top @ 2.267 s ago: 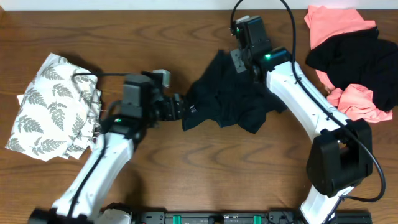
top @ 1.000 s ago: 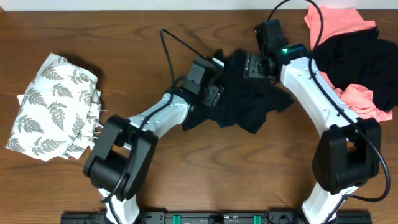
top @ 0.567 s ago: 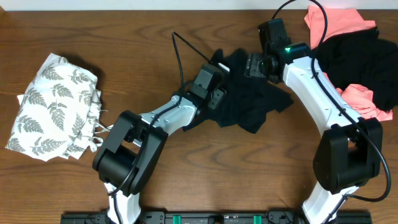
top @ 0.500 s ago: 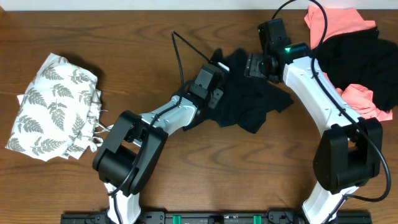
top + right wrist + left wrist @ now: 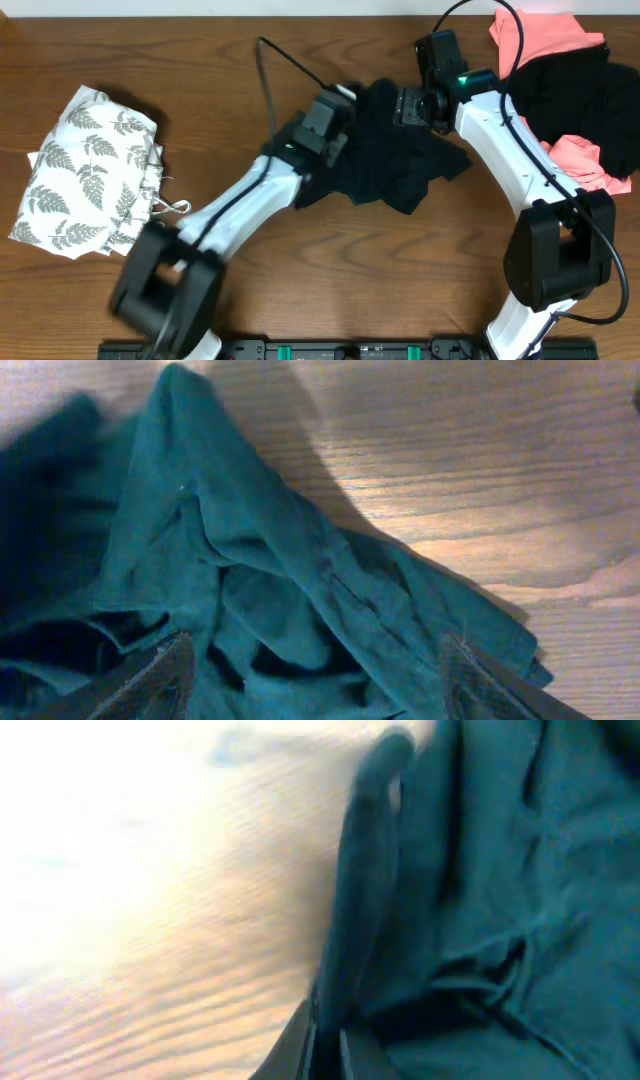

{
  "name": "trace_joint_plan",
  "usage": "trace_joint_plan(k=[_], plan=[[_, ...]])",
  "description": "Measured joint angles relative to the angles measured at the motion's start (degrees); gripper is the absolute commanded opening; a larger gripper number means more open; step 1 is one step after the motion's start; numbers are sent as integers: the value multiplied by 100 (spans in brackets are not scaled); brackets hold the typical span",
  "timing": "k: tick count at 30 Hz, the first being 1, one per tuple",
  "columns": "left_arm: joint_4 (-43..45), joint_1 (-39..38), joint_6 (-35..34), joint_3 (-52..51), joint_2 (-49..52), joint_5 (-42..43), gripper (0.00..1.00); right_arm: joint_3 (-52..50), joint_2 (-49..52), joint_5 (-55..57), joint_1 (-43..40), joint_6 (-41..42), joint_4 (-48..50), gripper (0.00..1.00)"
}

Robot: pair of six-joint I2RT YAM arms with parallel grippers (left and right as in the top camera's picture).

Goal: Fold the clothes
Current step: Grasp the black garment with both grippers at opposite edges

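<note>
My right gripper should lower its open fingers next onto the shirt's far edge near the shirt's corner (image 5: 450,144) (image 5: 435,582). Bare wood beyond leaves that edge exposed below my right gripper.
A crumpled black T-shirt (image 5: 385,160) lies mid-table. My left gripper (image 5: 340,143) is at its upper left edge. In the left wrist view the jaws (image 5: 328,1042) are shut on a raised fold of the dark fabric (image 5: 370,900). My right gripper (image 5: 402,104) hovers over the shirt's upper right part. It is open, its fingers (image 5: 150,682) spread wide above the cloth (image 5: 280,590) with nothing pinched. A white fern-print garment (image 5: 85,180) lies folded at the far left. More of the clothes, coral-pink and black, are heaped at the right (image 5: 565,95).
Bare wooden table (image 5: 300,270) stretches in front of the shirt and between it and the fern-print garment. The heap at the right reaches the table's right edge. A black cable (image 5: 268,70) loops above the left arm.
The left gripper went from open to shut, pinching the shirt's left edge. The left arm's elbow swung inward, to the right. The right arm moved a little and its gripper opened.
</note>
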Motion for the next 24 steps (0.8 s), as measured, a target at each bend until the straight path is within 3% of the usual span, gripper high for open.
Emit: trace_joint_plan(k=[8, 21, 24], plan=[[-839, 372, -4, 103, -1351, -142, 8, 0, 0, -2, -17, -525, -299, 75], [-1705, 855, -177, 103, -1646, -181, 7, -315, 535, -542, -243, -1410, 33, 64], [-1711, 896, -177, 103, -1646, -179, 7, -400, 815, -831, -212, -1604, 105, 66]])
